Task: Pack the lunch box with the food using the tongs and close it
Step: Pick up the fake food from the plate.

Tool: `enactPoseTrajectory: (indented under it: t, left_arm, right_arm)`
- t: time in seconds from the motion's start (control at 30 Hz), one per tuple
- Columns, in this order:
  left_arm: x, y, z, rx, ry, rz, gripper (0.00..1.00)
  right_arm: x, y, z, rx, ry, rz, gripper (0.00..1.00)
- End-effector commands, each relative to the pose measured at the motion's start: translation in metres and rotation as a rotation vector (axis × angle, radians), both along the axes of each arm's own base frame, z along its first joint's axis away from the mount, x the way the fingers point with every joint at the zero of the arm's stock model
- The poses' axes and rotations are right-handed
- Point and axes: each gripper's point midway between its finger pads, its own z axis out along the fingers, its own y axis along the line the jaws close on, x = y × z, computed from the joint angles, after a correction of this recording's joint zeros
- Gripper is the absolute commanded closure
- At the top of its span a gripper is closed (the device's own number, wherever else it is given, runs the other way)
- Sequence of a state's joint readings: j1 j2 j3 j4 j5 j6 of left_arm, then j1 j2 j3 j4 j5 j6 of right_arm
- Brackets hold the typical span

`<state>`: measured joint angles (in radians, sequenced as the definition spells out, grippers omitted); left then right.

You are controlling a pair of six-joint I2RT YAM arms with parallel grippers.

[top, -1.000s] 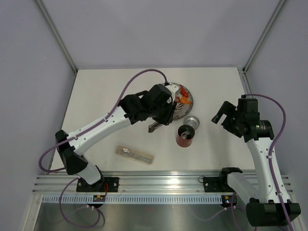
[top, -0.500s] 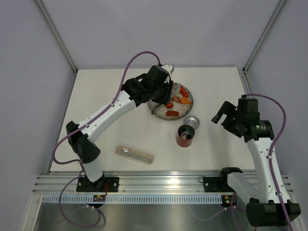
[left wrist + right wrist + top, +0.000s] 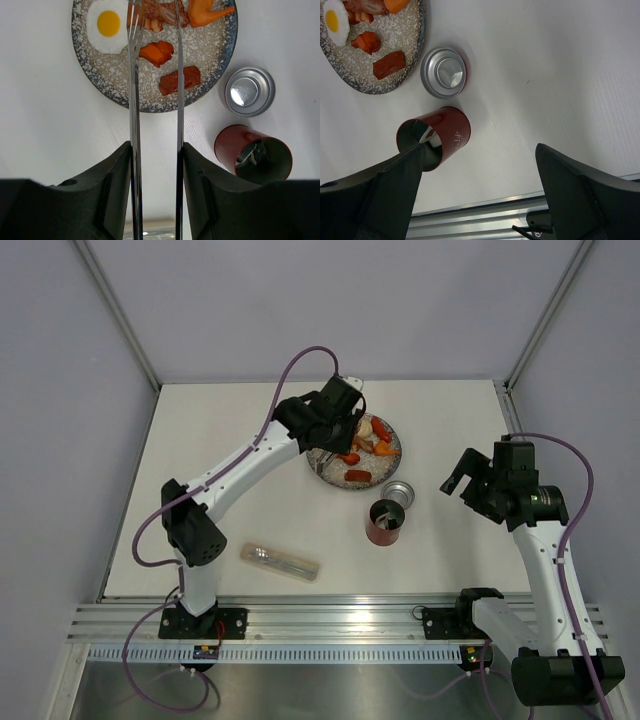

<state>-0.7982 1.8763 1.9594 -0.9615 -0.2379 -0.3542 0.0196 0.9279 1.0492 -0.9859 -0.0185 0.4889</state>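
My left gripper should go down and outward, with the ends of the tongs on both sides of the pale food piece [image 3: 364, 428], and close. The piece is lying below the spread tongs at the far side of the plate.
My left gripper [image 3: 156, 150] is shut on the silver tongs [image 3: 134, 100], one finger pressed against each arm. The tong tips stand apart over the far side of the speckled plate [image 3: 120, 95], flanking a brown-and-pink food piece [image 3: 157, 12]. Also on the plate are a fried egg [image 3: 107, 25], an orange piece [image 3: 157, 52], a red-brown sausage [image 3: 180, 80] and an orange chicken leg [image 3: 205, 12]. The red canister [image 3: 383, 524] stands upright and uncovered near the plate, with something dark and pale inside. Its lid [image 3: 397, 492] lies upside down beside it. My right gripper [image 3: 480, 150] hangs open and empty right of the canister [image 3: 440, 135].
A clear wrapper holding cutlery [image 3: 280, 561] lies near the table's front edge, left of the middle. A metal rail runs along that edge. Grey walls close in the table on the left, back and right.
My left arm has swung away from the canister and stretched out over the plate, carrying the tongs. The tong arms have spread a little. The right arm has stayed still.
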Motion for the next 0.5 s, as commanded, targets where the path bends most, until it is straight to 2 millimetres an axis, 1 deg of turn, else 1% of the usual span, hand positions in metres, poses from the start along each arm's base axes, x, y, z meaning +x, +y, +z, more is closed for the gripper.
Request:
enactPoseTrajectory:
  t: [0.0, 0.03, 0.07, 0.1, 0.13, 0.17, 0.2, 0.23, 0.3, 0.33, 0.47]
  left_arm:
    - [0.029, -0.008, 0.018, -0.027, -0.075, 0.015, 0.55]
    - [0.032, -0.011, 0.017, -0.035, -0.071, 0.010, 0.54]
    - [0.037, -0.016, 0.010, -0.042, -0.058, 0.008, 0.54]
    - [0.042, -0.018, 0.009, -0.064, -0.043, 0.002, 0.53]
    - [0.046, -0.021, 0.015, -0.086, -0.051, 0.004, 0.53]
    - [0.050, -0.020, 0.015, -0.087, -0.049, 0.012, 0.52]
    - [0.054, -0.022, 0.008, -0.079, -0.041, 0.010, 0.51]
    - [0.056, -0.023, 0.014, -0.084, -0.053, 0.008, 0.48]
    - [0.059, -0.024, 0.008, -0.070, -0.042, 0.004, 0.44]
    - [0.059, -0.025, 0.008, -0.070, -0.042, 0.000, 0.43]
    - [0.059, -0.026, -0.007, -0.065, -0.009, -0.008, 0.46]
  right_arm:
    - [0.006, 0.001, 0.018, -0.007, -0.046, 0.014, 0.00]
    - [0.006, 0.000, 0.019, -0.008, -0.049, 0.012, 0.01]
    - [0.005, 0.000, 0.020, -0.009, -0.050, 0.012, 0.01]
    - [0.004, 0.000, 0.020, -0.010, -0.051, 0.013, 0.01]
    - [0.003, -0.001, 0.021, -0.015, -0.051, 0.009, 0.01]
    - [0.003, -0.001, 0.020, -0.016, -0.049, 0.009, 0.01]
    - [0.001, -0.002, 0.019, -0.019, -0.045, 0.010, 0.00]
    - [0.000, -0.002, 0.019, -0.022, -0.043, 0.011, 0.01]
    - [0.000, -0.003, 0.019, -0.022, -0.042, 0.007, 0.01]
    - [-0.001, -0.002, 0.017, -0.020, -0.038, 0.007, 0.01]
    - [0.000, -0.001, 0.017, -0.014, -0.040, 0.008, 0.01]
